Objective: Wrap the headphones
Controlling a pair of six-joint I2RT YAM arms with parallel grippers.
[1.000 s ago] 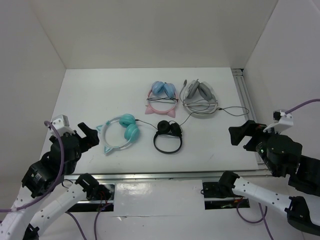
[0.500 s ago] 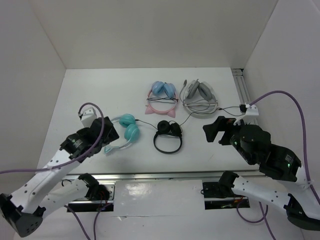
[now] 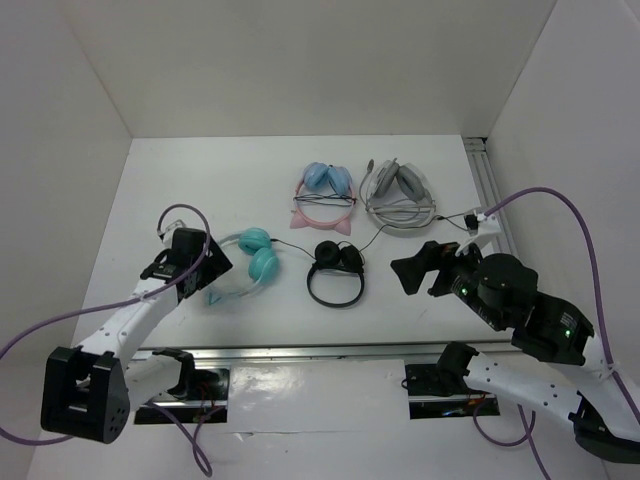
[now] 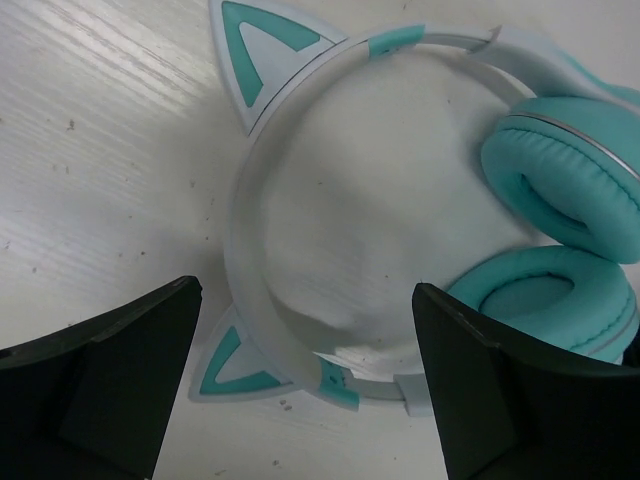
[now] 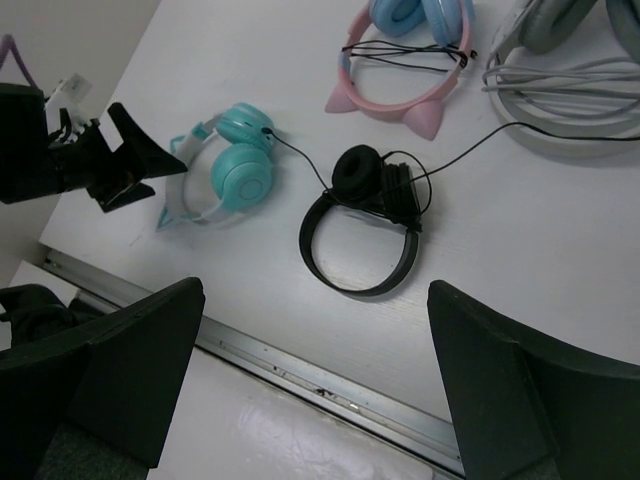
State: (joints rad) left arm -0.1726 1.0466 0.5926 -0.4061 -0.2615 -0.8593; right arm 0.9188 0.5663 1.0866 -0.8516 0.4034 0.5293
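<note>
My left gripper will next move down and over onto the band of the teal headphones between the cat ears, since that part of the band is below it and to its left in the wrist view.
The teal headphones (image 3: 252, 262) lie flat at the table's front left, cat ears pointing left, both cups together on the right. From the cups their thin black cable (image 3: 290, 247) trails right toward the other headsets. My left gripper (image 3: 213, 266) hovers open just over the whitish band (image 4: 248, 200), with its fingers straddling the near part of the band and the lower cat ear (image 4: 232, 372); nothing is held. My right gripper (image 3: 415, 268) hangs open and empty above the table's front right, well clear of the teal headphones (image 5: 235, 170).
Small black headphones (image 3: 335, 272) lie at centre front. Pink-banded blue-cupped cat-ear headphones (image 3: 325, 195) and a grey pair (image 3: 400, 195) lie behind them, cables crossing between. A metal rail (image 3: 320, 350) runs along the front edge and another (image 3: 490, 180) along the right. White walls enclose three sides.
Both arms swung in from the near corners over the table. The left gripper came down over the teal headband. The right gripper moved left and forward. Both stayed open.
</note>
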